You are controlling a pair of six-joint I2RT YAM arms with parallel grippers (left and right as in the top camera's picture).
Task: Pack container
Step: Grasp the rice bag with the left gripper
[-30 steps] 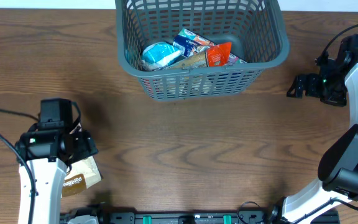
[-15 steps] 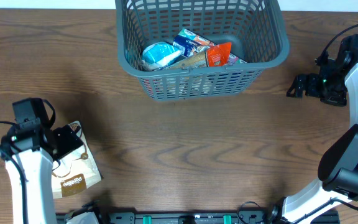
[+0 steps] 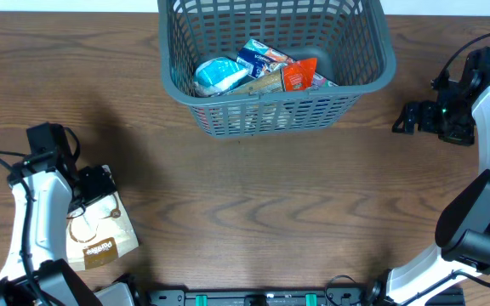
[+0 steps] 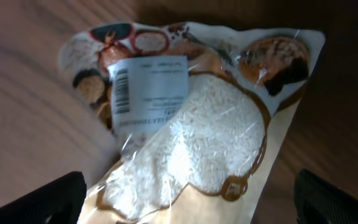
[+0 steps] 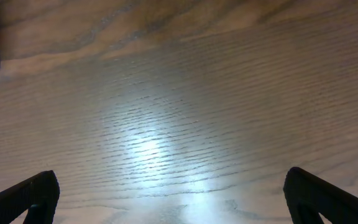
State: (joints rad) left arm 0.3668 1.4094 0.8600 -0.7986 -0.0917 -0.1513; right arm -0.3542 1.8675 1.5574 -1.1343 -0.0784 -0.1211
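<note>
Next, my left gripper comes down, fingers wide apart, onto the clear window of the rice packet, since the packet lies flat on the wood below my gripper.
The container [image 3: 170, 81] is a grey-teal lattice basket at the table's far middle, with several snack packs [image 3: 258, 70] lying in it. A tan rice packet [image 3: 102, 236] with a clear window lies flat on the wood at the near left. My left gripper [image 3: 98, 185] hovers over its far end, open. In the left wrist view the rice packet [image 4: 204, 130] fills the frame between the wide-apart fingers [image 4: 39, 199] of my left gripper [image 4: 185, 214]. My right gripper [image 3: 405, 117] stands open over bare wood to the right of the basket, with nothing in it [image 5: 173, 205].
The wooden table [image 3: 279, 204] stretches between the packet and the basket. A black rail [image 3: 253, 297] runs along the near edge. The right arm's base [image 3: 475, 229] stands at the near right.
My left arm has shifted slightly left and back over the rice packet's far end, and moved down. The right arm and the basket have stayed still.
</note>
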